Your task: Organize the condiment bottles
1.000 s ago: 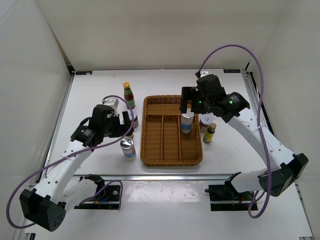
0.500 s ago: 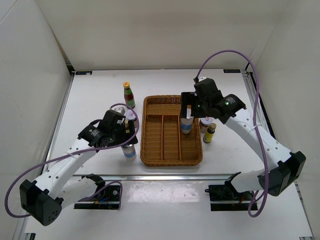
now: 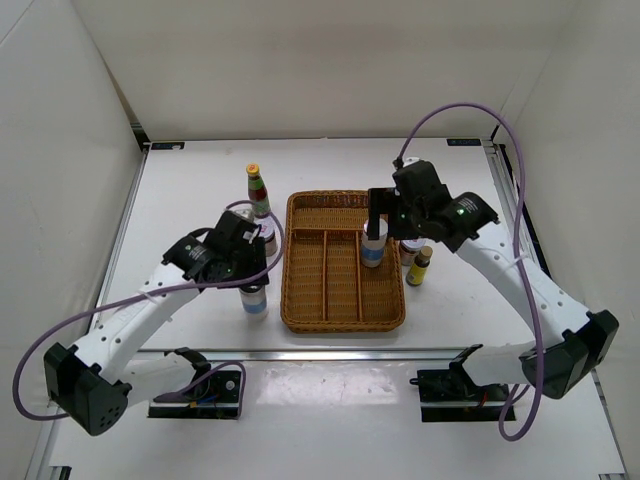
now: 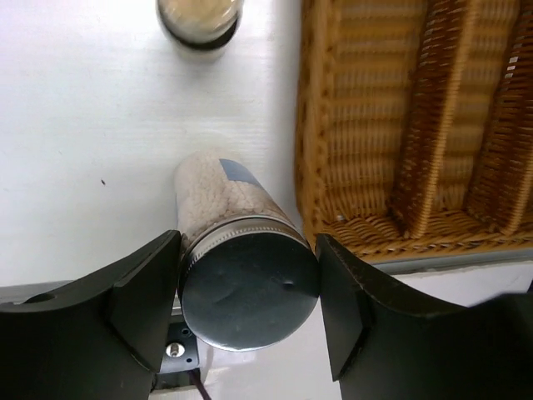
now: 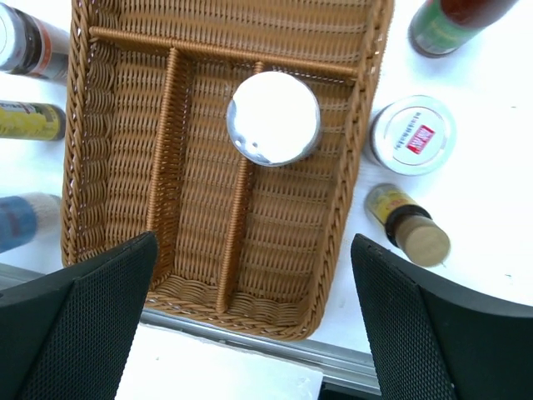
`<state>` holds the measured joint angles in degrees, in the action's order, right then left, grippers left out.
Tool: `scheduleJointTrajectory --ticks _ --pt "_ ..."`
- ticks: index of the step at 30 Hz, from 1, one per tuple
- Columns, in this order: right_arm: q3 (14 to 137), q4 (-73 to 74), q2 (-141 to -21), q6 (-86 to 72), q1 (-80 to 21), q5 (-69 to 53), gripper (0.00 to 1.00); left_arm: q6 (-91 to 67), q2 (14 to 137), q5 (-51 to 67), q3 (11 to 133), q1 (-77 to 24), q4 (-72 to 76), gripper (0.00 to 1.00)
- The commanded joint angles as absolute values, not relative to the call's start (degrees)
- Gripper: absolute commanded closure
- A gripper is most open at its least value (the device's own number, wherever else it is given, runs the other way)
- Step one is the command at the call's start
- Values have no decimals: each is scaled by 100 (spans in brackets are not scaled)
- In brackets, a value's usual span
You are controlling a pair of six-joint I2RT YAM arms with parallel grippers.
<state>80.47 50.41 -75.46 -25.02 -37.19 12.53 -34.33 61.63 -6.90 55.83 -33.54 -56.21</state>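
The near space before the second cylinder (image 3: 379,299) is empty, so next I will bring the cylinder in my left gripper up, across the tray and down, and release it there.
A silver-lidded blue-white cylinder (image 3: 255,298) stands on the table left of the wicker tray (image 3: 345,322). My left gripper (image 3: 251,275) is closed round its lid (image 4: 247,287), with a finger (image 4: 146,296) touching each side. A second cylinder (image 3: 373,246) stands in the tray's right compartment. My right gripper (image 3: 376,212) hangs open and empty above it (image 5: 273,118). One orange-capped sauce bottle (image 3: 258,190) stands at the back left, and another (image 5: 454,21) right of the tray. A jar (image 3: 411,243) with a red label on its lid and a yellow mini bottle (image 3: 421,266) stand right of the tray.
In the right wrist view, another jar (image 5: 29,42) and a yellow mini bottle (image 5: 33,121) stand left of the tray (image 5: 83,167). A round bottle top (image 4: 200,17) shows beyond the held cylinder. The metal table edge (image 3: 330,353) runs just in front of the tray.
My left gripper has moved right and down onto the cylinder left of the tray. My right gripper has come down toward the cylinder standing in the tray.
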Motion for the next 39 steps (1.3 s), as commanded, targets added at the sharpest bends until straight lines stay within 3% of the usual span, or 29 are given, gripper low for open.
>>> scheduleJointTrajectory --ticks 1,6,13,28,34,39 --pt "8173 5203 -7190 -2365 -3674 1538 0 -3366 6301 -1071 6616 -3620 -5974 89" --pt "8235 5370 -7067 -2206 -3437 2038 0 -3366 6793 -1468 8047 -4148 -6504 89" --pt "8183 5493 -6812 -2092 -2778 2285 0 -3366 7812 -765 9509 -4798 -6355 89" --pt "7911 5713 -6398 -2039 -1407 1126 0 -2901 10423 -141 11556 -5871 -5186 89" --pt "7524 5713 -6293 -2039 -1230 695 0 -2848 10941 -79 11698 -5924 -5133 89" --pt "7190 5651 -6293 -2039 -1230 168 0 -2848 11118 -210 11111 -5924 -4775 89"
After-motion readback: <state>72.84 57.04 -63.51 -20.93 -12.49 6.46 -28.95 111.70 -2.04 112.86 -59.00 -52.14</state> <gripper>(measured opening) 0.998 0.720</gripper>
